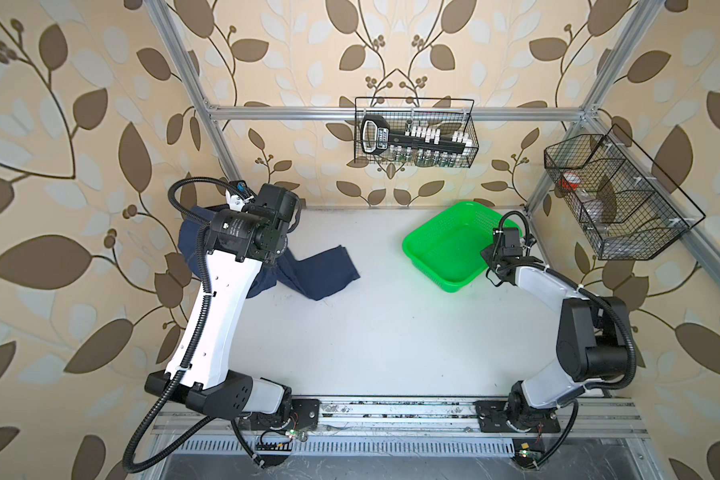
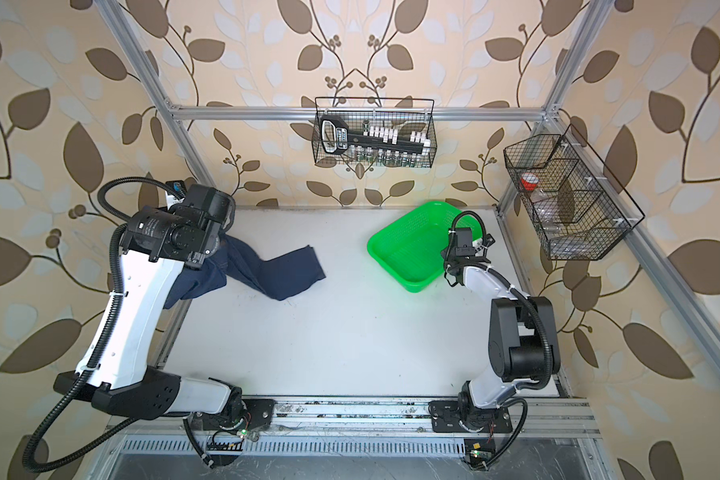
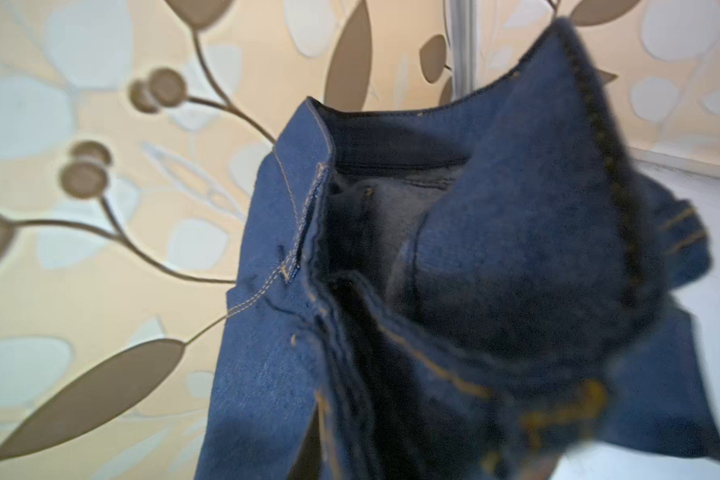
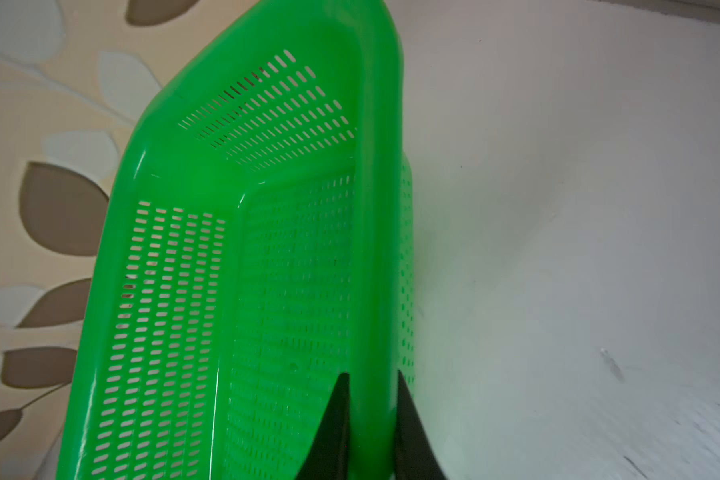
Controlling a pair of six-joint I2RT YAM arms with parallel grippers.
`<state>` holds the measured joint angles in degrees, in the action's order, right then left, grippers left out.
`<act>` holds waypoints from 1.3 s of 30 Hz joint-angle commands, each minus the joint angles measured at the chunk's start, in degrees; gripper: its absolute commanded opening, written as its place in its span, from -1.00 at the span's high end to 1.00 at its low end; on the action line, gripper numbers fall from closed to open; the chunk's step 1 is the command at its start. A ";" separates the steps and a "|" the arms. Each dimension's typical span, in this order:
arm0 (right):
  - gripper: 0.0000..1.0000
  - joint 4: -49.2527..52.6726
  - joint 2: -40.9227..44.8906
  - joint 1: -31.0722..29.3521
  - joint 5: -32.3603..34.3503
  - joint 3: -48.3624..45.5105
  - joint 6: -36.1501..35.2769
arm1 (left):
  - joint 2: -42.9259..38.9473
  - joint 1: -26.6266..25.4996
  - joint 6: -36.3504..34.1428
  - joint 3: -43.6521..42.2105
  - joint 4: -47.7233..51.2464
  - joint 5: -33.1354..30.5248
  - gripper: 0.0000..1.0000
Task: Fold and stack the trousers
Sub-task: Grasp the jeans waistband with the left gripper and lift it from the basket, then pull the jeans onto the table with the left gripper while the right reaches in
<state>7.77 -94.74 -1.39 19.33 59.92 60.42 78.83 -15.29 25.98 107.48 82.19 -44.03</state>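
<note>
The green basket stands slanted on the table. My right gripper needs to push its rim outward next, swing the green basket (image 1: 427, 266) toward the table's back edge, and let it go.
The trousers (image 1: 321, 270) (image 2: 287, 270) are dark blue denim with tan stitching. Their upper part hangs bunched beneath my left wrist (image 1: 262, 232) at the back left. One leg trails down onto the white table (image 1: 371, 332). In the left wrist view the waistband and seams of the trousers (image 3: 516, 249) fill the picture and cover my left fingers. The denim hangs from that gripper, so it is shut on it. My right gripper (image 4: 373, 376) (image 1: 489, 253) is shut on the rim of the green basket (image 4: 375, 208) (image 1: 427, 266) (image 2: 391, 270).
Two black wire baskets hang on the frame, one at the back wall (image 1: 414, 133) and one at the right (image 1: 616, 199). Aluminium posts stand at the table's back corners. The arm bases sit on a rail (image 1: 391, 411) along the front edge.
</note>
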 commanded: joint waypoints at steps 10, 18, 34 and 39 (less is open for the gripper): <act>0.78 -11.67 -11.03 -4.70 8.97 5.78 23.49 | 7.90 -15.87 5.51 -13.13 -25.19 38.78 1.00; 0.50 -22.05 -13.66 -6.10 3.90 4.15 27.74 | 17.96 -24.55 4.95 -13.64 -32.05 47.59 1.00; -0.53 -13.58 13.53 -2.04 -17.79 -12.30 -7.26 | 14.47 -25.41 -5.96 -14.76 -32.29 53.10 -0.63; -0.54 -4.59 24.67 -2.67 -24.36 -17.71 -22.23 | 11.51 -22.31 -10.05 -15.08 -24.46 44.01 -0.71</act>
<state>-5.48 -73.17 -3.53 0.86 44.91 50.78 93.84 -39.99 20.16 92.44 51.96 6.28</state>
